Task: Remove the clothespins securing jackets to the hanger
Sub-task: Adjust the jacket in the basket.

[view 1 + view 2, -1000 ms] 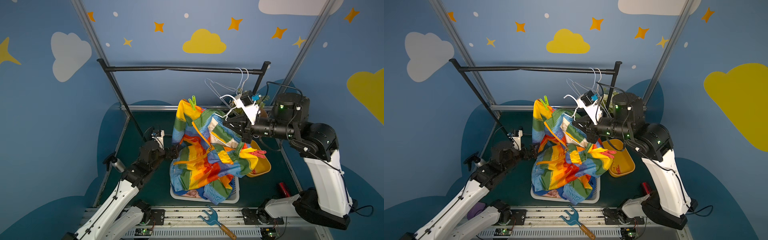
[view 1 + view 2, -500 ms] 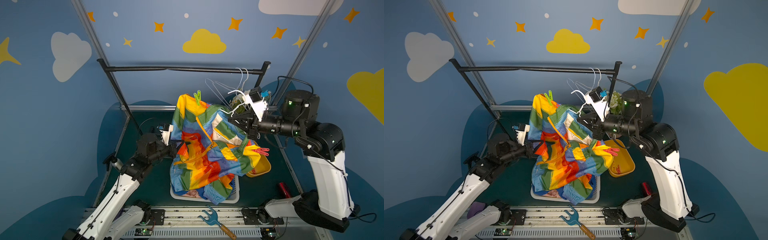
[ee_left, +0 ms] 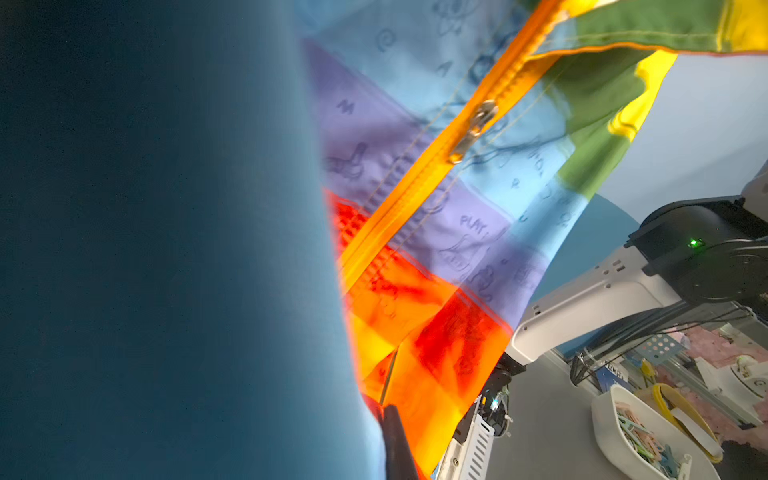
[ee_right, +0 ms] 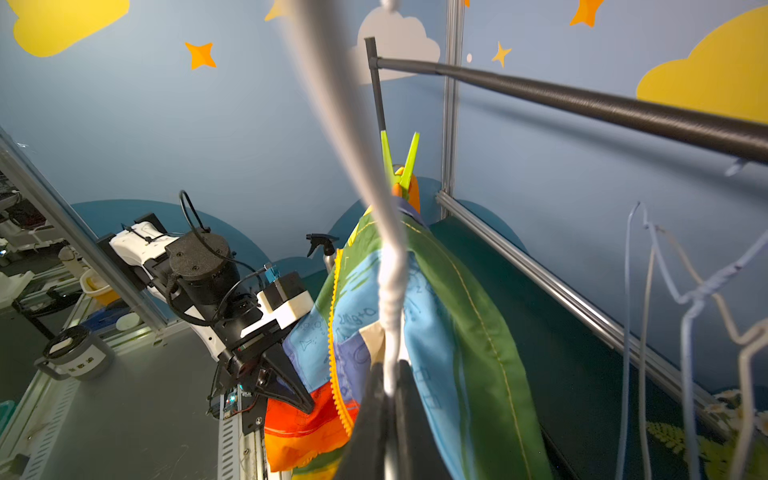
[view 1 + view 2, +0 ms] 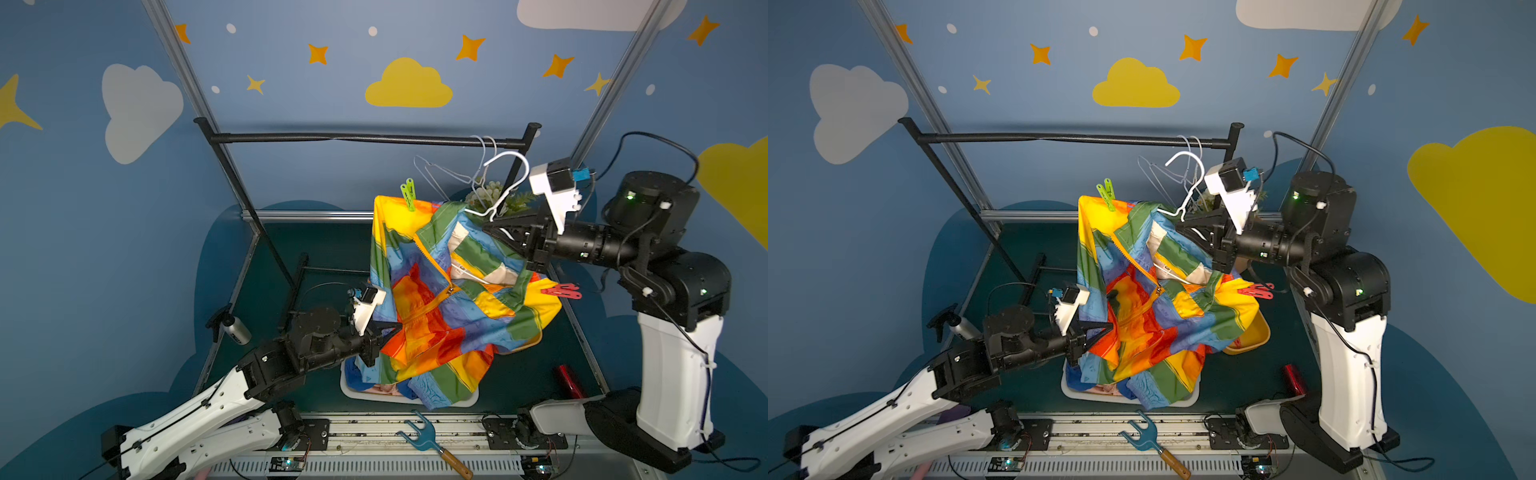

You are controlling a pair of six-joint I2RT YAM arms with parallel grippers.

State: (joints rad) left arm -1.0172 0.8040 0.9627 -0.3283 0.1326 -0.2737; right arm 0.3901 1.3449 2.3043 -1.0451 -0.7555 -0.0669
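Note:
Next, my left gripper moves down toward the white basket point(image 5: 371, 388) and releases the jacket's orange-red front panel over its clothes, since that basket is below the gripper.
A rainbow-striped jacket point(image 5: 440, 307) point(image 5: 1154, 316) hangs from a white hanger point(image 5: 500, 183) point(image 5: 1187, 183) held in mid-air, its hem draped into a basket. My right gripper point(image 5: 486, 226) point(image 5: 1179, 227) point(image 4: 388, 386) is shut on the hanger's neck. A green clothespin point(image 5: 409, 194) point(image 5: 1107, 194) point(image 4: 400, 160) stands clipped on the far shoulder. A red clothespin point(image 5: 562, 291) point(image 5: 1256, 290) sticks out from the near shoulder, below my right wrist. My left gripper point(image 5: 397, 327) point(image 5: 1109, 326) point(image 4: 307, 405) is shut on the jacket's orange-red front panel point(image 3: 457, 208); fabric hides most of its fingers.
A black rail point(image 5: 353, 139) spans the back with bare wire hangers point(image 5: 440, 174) on its right end. Under the jacket sits a white basket point(image 5: 361, 392) holding other clothes, with a yellow bin point(image 5: 1254, 336) beside it. A blue fork tool point(image 5: 419, 434) lies at the front edge.
My left gripper went from open to shut and rose toward the jacket's front. My right arm lifted the hanger up and to the right, spreading the jacket.

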